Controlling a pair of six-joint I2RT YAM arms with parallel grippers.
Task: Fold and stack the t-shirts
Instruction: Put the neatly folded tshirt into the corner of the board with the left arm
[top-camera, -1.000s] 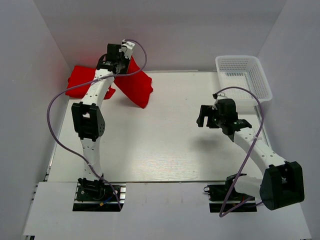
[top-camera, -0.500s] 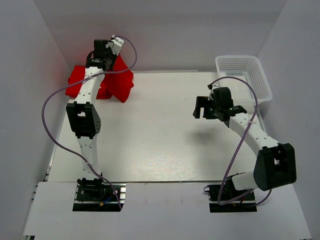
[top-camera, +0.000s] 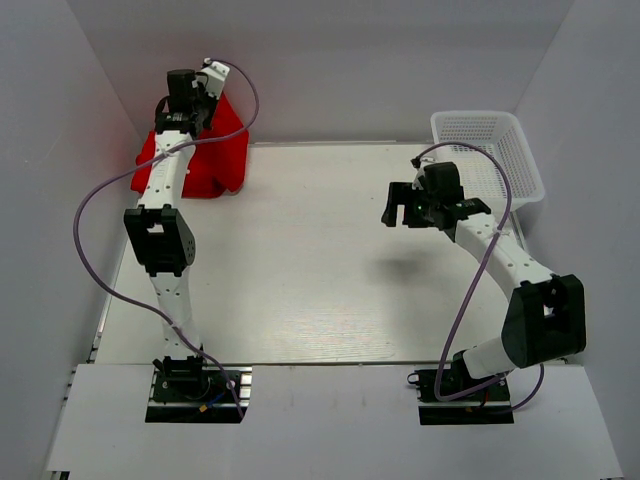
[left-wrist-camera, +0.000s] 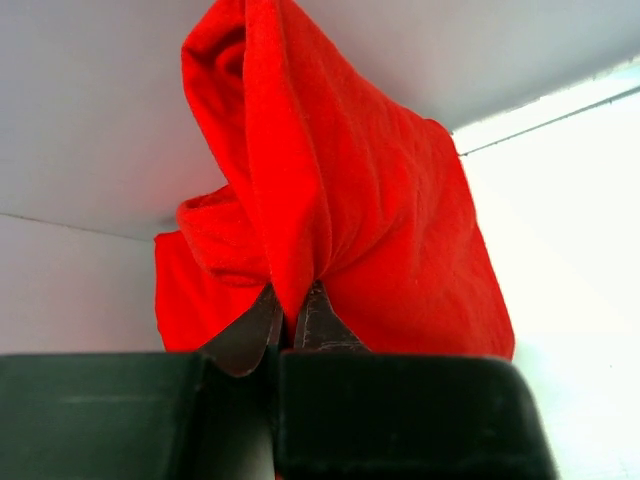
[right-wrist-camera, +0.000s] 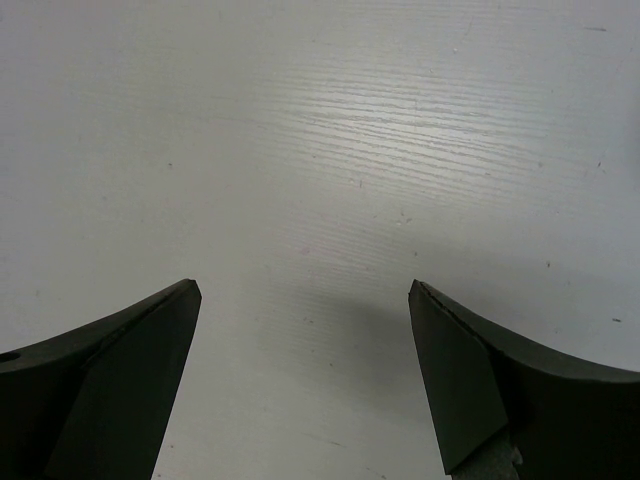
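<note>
Next, my left gripper brings the raised fold of the red t-shirt to the left in the top view and down to the red heap's wall-side end (top-camera: 145, 172) (left-wrist-camera: 185, 295) and releases it there.
A bright red t-shirt (top-camera: 222, 150) is bunched in the table's far left corner, against the back wall. My left gripper (top-camera: 183, 97) hangs above it, shut on a fold of the red t-shirt (left-wrist-camera: 330, 200), which drapes down from the pinch in the left wrist view. How many shirts lie in the red heap I cannot tell. My right gripper (top-camera: 402, 208) hovers over the right half of the table, open, with only bare tabletop between its fingers (right-wrist-camera: 120, 380).
A white mesh basket (top-camera: 487, 152) stands at the far right corner, just behind the right arm. White walls close in the left, back and right sides. The white table (top-camera: 300, 270) stretches between the two arms.
My left gripper has carried the red fabric leftward and back into the far left corner, bunching it there. The right arm has swung slightly farther from its base, toward the back.
</note>
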